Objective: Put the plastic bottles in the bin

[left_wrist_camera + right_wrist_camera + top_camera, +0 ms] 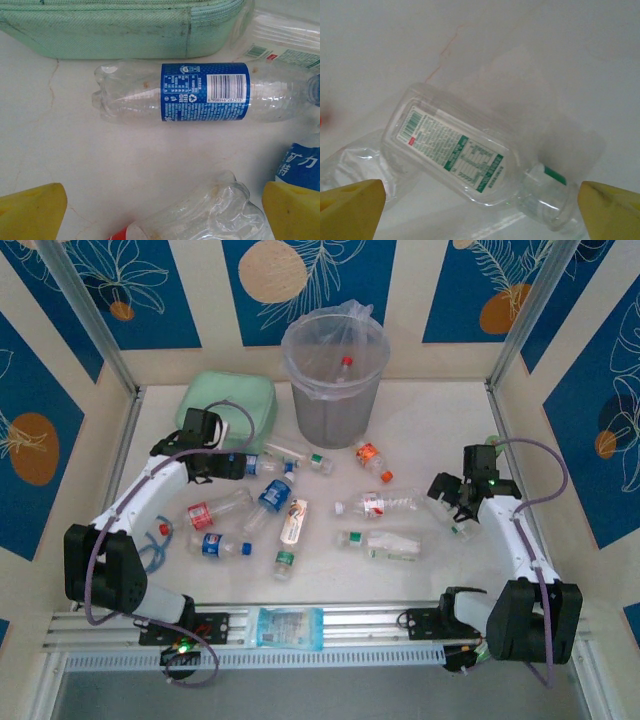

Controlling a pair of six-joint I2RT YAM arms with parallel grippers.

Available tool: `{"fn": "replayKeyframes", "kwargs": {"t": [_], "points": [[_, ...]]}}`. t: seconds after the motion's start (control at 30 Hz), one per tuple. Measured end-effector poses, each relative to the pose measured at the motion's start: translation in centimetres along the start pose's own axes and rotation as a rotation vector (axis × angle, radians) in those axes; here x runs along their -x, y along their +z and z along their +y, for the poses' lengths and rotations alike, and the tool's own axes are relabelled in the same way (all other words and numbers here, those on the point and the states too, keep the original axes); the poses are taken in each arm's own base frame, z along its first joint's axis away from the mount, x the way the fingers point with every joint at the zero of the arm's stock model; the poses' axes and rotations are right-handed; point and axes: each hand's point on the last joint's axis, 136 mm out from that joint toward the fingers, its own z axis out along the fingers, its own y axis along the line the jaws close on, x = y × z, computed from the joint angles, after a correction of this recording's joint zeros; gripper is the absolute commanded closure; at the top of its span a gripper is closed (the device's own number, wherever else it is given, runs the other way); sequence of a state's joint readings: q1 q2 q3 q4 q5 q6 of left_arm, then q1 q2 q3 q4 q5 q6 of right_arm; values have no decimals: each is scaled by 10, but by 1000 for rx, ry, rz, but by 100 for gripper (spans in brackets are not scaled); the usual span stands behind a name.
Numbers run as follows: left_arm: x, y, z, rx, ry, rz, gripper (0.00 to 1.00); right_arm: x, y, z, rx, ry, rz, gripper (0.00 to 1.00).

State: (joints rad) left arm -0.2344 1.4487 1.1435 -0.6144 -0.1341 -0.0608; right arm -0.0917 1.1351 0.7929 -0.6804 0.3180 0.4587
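The clear bottle is between my spread fingers but still below them. I should lower my right gripper onto the clear bottle's body (451, 520) (507, 175) beside its neck and close.
The bin (335, 390), a grey bucket with a clear liner, stands at the back centre with a red-capped bottle (346, 363) inside. Several plastic bottles lie scattered on the white table (420, 420). My left gripper (226, 478) (160, 215) is open, hovering over a blue-labelled bottle (205, 92) and the base of a red-labelled bottle (200, 210). Its yellow fingertips (30, 210) touch nothing. My right gripper (455, 518) (480, 210) is open above a clear bottle with a white and green label (455, 150), which lies between the spread fingertips (612, 210), untouched.
A mint-green zip case (228, 405) (120, 25) lies left of the bin, just beyond the blue-labelled bottle. An orange-labelled bottle (372, 460) lies in front of the bin. A blue packet (290, 628) rests on the front rail. Side walls close in on both arms.
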Motion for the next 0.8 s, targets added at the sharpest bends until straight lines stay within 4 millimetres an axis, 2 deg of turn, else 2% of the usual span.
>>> {"fn": "replayKeyframes", "kwargs": {"t": [0.23,0.4,0.63,0.8], "points": [[0,0,-2,5,19,-1,1,-20,12,8,73,52,64,1],[0,0,-2,10,26,-2,0,-16,15,10,79,52,54,1],[0,0,-1,21,30,-2,0,-18,37,7,41,44,94,1],[0,-1,-1,25,34,-3,0,-7,49,3,14,62,84,0]]}}
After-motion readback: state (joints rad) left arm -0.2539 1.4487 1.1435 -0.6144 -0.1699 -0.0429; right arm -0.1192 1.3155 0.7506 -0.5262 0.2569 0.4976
